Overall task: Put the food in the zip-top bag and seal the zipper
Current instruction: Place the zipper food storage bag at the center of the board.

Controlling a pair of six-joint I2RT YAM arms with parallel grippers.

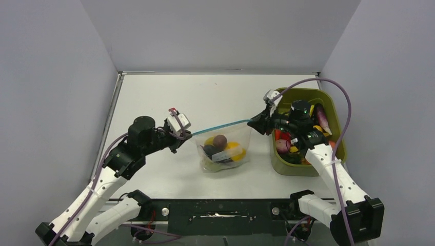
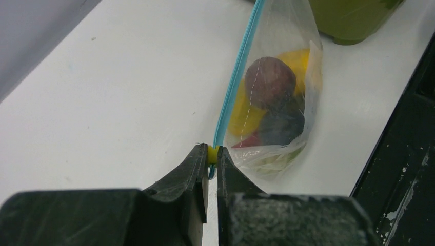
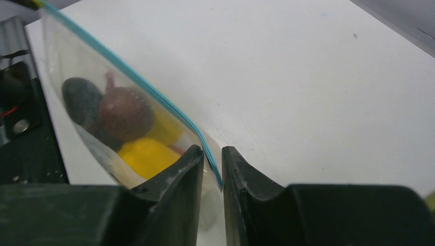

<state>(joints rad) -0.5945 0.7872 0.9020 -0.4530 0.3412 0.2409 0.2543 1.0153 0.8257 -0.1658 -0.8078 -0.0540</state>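
Observation:
The zipper's yellow end has bare tabletop outward and left in the top view, so my left gripper should go there to release it.
The zip-top bag (image 1: 224, 154) hangs between my two grippers with its teal zipper (image 1: 220, 126) stretched taut. Inside lie a maroon round fruit (image 1: 220, 140), yellow pieces (image 1: 234, 146) and a dark piece (image 1: 209, 150). My left gripper (image 1: 185, 135) is shut on the zipper's yellow end (image 2: 212, 155), seen in the left wrist view (image 2: 212, 154). My right gripper (image 1: 255, 123) pinches the bag's other top corner; in the right wrist view (image 3: 211, 154) the zipper (image 3: 128, 72) runs down between its fingers. The bag (image 2: 287, 102) with its zipper (image 2: 233, 82) shows there too.
An olive-green bin (image 1: 336, 128) stands at the right, under my right arm, with several toy foods: a purple eggplant (image 1: 321, 115), red pieces (image 1: 278, 136), a peach (image 1: 282, 146). The bin's base (image 2: 354, 20) shows past the bag. The black base frame (image 1: 220, 210) lines the near edge.

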